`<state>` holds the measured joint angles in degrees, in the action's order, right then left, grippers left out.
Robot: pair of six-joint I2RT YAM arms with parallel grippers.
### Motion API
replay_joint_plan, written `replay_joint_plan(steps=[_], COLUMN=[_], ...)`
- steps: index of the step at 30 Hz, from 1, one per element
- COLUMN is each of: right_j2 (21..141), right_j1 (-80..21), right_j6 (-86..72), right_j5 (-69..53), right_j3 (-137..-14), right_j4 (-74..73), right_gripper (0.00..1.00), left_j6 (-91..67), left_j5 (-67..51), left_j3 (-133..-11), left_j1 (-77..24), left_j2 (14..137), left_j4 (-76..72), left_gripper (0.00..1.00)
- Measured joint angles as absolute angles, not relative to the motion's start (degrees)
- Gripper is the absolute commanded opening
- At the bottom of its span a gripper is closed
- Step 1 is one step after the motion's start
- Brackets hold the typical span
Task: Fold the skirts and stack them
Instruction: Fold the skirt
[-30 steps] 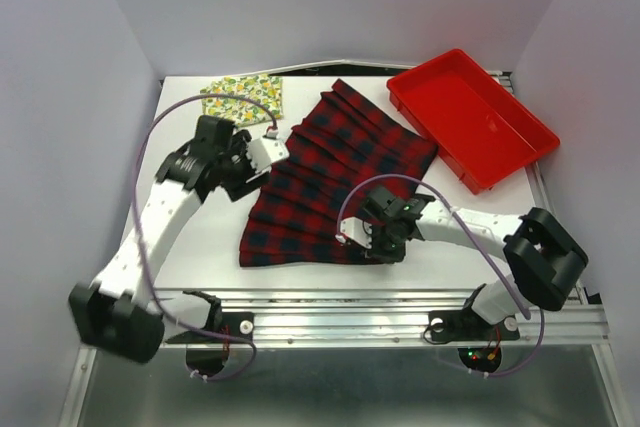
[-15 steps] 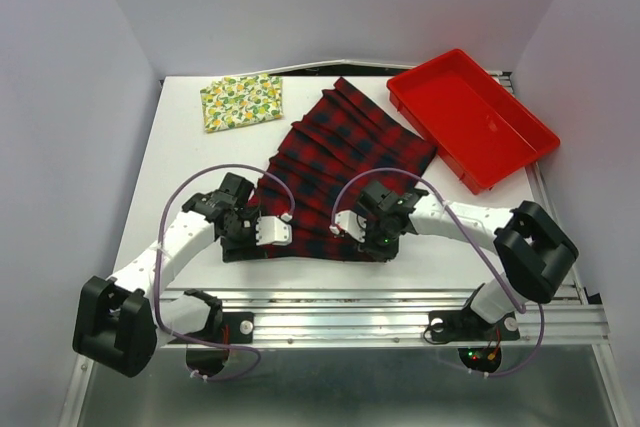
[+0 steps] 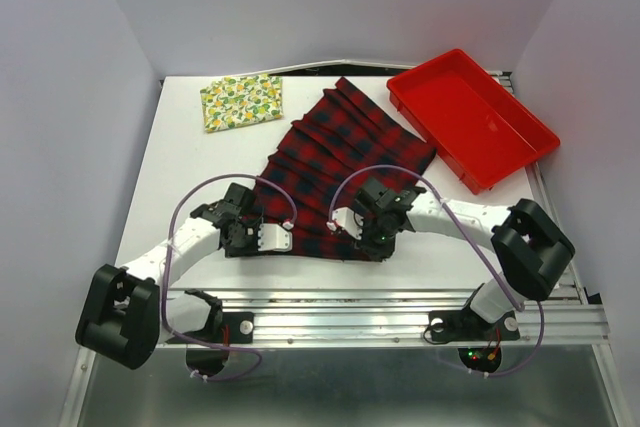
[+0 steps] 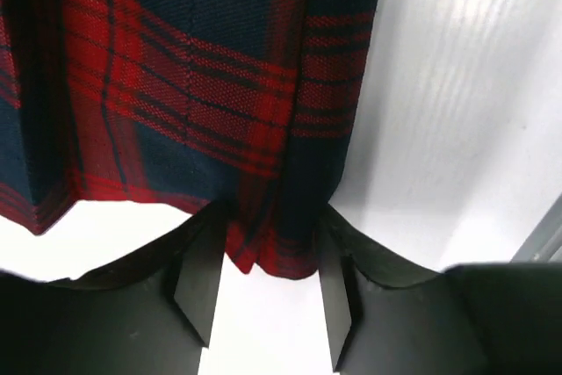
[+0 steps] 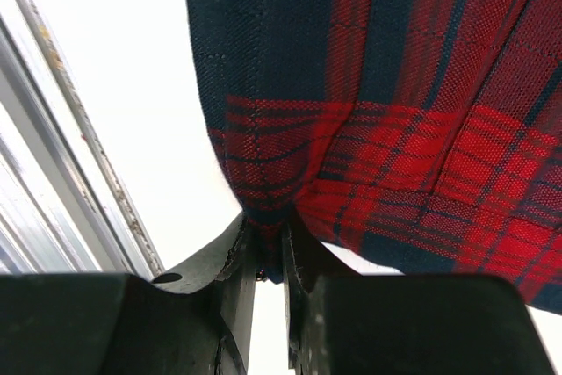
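Slanting creases cross the skirt, so my right gripper will next lift its pinch outward, lower it to the tabletop short of the red tray and let go.
The red-and-black plaid skirt (image 3: 335, 152) lies spread in the middle of the table. My left gripper (image 3: 258, 243) is at its near-left corner. In the left wrist view that gripper (image 4: 270, 227) stands open astride the hem corner (image 4: 272, 248), and white table shows between the fingers (image 4: 200, 278). My right gripper (image 3: 366, 241) is at the near hem on the right. The right wrist view shows it (image 5: 270, 243) shut on a pinch of the plaid skirt (image 5: 369, 129). The folded lemon-print skirt (image 3: 241, 100) lies at the far left.
A red plastic tray (image 3: 520, 152) sits at the far right, close to the plaid skirt's far corner. A metal rail (image 3: 400, 302) runs along the table's near edge just behind both grippers. Walls close in the table on the left, back and right.
My left arm swung from the skirt's left side down to its near-left corner, and its jaws have narrowed. My right gripper shifted slightly back, drawing the near hem with it.
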<state>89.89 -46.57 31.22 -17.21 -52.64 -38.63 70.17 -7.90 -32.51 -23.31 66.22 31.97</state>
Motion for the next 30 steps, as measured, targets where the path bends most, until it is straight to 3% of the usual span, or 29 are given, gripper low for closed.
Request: replay_joint_plan(steps=[1,3,4,14,25,30], right_j2=[90.04,90.63,91.02,93.14,90.96,90.11], right_j1=[-46.57,-46.57,-46.57,-46.54,-54.06,-54.41], right_j6=[31.27,31.44,31.62,28.18,23.31,21.50], right_j5=[-17.69,-18.72,-19.18,-26.70,-40.45,-45.30], right_j3=[-53.04,-54.22,-54.89,-66.65,-73.34,-73.34], right_j4=[-38.68,-39.05,-39.27,-41.10,-44.05,-45.01], right_gripper=[0.01,0.01,0.01,0.01,0.01,0.01], left_j6=[69.80,69.54,69.34,64.97,60.07,57.82], left_j5=[-7.35,-6.79,-7.05,-8.88,-4.21,-2.85], left_j3=[-32.29,-32.36,-32.64,-48.97,-57.41,-62.39], left_j1=[-23.29,-22.85,-22.13,-9.23,-8.93,-8.93], left_j2=[66.43,66.43,66.26,53.04,34.61,33.34], left_j4=[31.35,30.26,30.22,34.79,45.82,46.65], left_gripper=[0.19,0.03,0.00,0.00,0.00,0.00])
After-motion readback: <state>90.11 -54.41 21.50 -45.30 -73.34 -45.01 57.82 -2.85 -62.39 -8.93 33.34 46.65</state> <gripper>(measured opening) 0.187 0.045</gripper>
